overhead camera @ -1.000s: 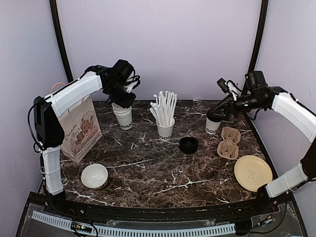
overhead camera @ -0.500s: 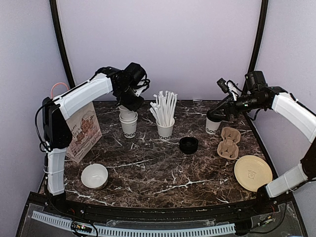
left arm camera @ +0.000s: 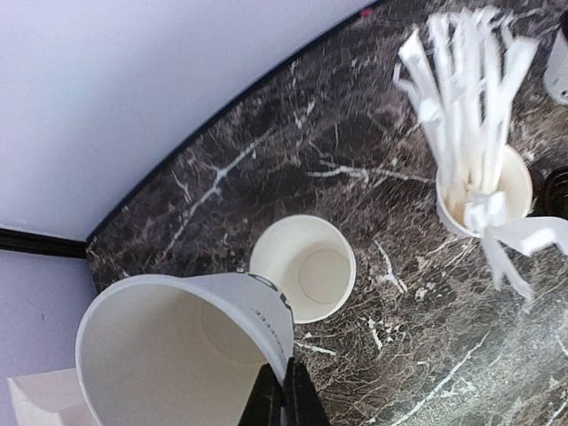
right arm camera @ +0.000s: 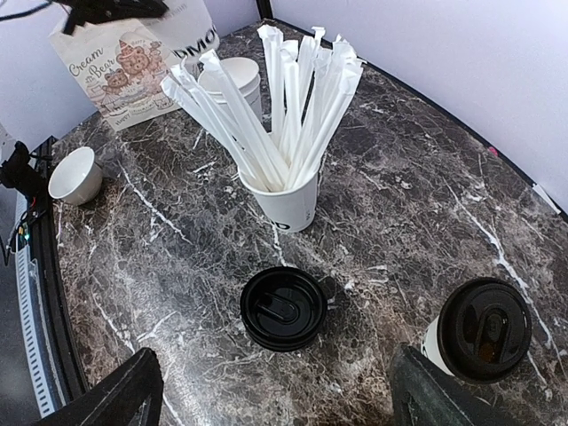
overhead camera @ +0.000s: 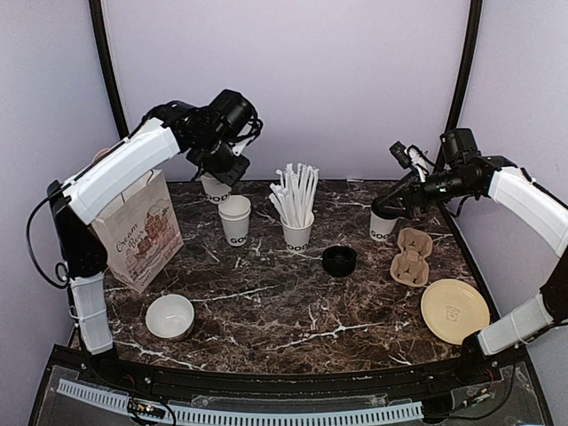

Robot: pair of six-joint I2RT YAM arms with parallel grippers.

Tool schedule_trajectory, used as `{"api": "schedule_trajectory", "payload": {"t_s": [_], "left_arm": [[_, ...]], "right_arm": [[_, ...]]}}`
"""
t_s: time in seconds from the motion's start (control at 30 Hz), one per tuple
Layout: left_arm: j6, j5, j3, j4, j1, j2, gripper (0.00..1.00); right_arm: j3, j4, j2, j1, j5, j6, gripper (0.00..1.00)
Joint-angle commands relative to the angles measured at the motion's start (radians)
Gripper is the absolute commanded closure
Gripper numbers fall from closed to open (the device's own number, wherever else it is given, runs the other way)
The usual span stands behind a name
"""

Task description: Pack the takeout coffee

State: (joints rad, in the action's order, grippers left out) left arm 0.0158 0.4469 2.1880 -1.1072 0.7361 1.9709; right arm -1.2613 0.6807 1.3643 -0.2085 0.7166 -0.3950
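Note:
My left gripper moves the cup back and down next, turning it, onto the table (overhead camera: 256,290) (left arm camera: 435,383) between the white bowl and the loose black lid, since the cup has room there.
One takeout coffee cup (overhead camera: 382,228), white with a black lid (right arm camera: 484,330), stands at the back right. My right gripper (overhead camera: 393,204) hangs open just above and beside it, and its fingers (right arm camera: 115,399) hold nothing. My left gripper (left arm camera: 284,401) is shut on the rim of a lidless white paper cup (left arm camera: 182,342), which is lifted off the table and tilted (overhead camera: 214,186). Two more lidless cups, one nested in the other, stand open just below it (left arm camera: 306,266). A loose black lid (overhead camera: 339,260) lies mid-table, to the left and in front of the right gripper's fingers (right arm camera: 284,308).
A white cup full of wrapped straws (overhead camera: 297,232) stands at centre back. A printed paper bag (overhead camera: 138,232) stands at the left and a low white bowl (overhead camera: 169,317) at the front left. A brown pulp cup carrier (overhead camera: 413,257) and a tan round plate (overhead camera: 454,311) lie on the right.
The left gripper slid the three stacked cups to the right, then lifted the top cup up and to the left. The two lower cups stayed on the table. The right arm has not moved.

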Motion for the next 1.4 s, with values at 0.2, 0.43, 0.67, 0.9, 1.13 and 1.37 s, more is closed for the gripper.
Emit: {"api": "schedule_trajectory", "payload": {"t_s": [0.2, 0.43, 0.67, 0.9, 1.13, 1.37], "left_arm": [[0.125, -0.221, -0.151, -0.005, 0.204, -0.396, 1.00], [0.158, -0.453, -0.359, -0.038, 0.375, -0.488, 1.00], [0.217, -0.556, -0.467, 0.085, 0.467, -0.375, 1.00], [0.281, -0.515, -0.497, 0.213, 0.511, -0.220, 0.99], [0.317, -0.500, -0.587, 0.336, 0.520, -0.173, 0.98], [0.318, -0.462, -0.680, 0.414, 0.523, -0.171, 0.99]], "right_arm": [[-0.003, 0.077, 0.008, 0.004, -0.030, -0.081, 0.10], [0.028, 0.077, 0.019, 0.003, -0.036, -0.093, 0.11], [0.036, 0.093, 0.041, -0.052, -0.165, -0.151, 0.15], [0.077, 0.097, 0.040, -0.164, -0.314, -0.218, 0.21], [0.067, 0.113, 0.089, -0.225, -0.360, -0.265, 0.31], [0.051, 0.105, 0.129, -0.248, -0.365, -0.260, 0.33]]}}
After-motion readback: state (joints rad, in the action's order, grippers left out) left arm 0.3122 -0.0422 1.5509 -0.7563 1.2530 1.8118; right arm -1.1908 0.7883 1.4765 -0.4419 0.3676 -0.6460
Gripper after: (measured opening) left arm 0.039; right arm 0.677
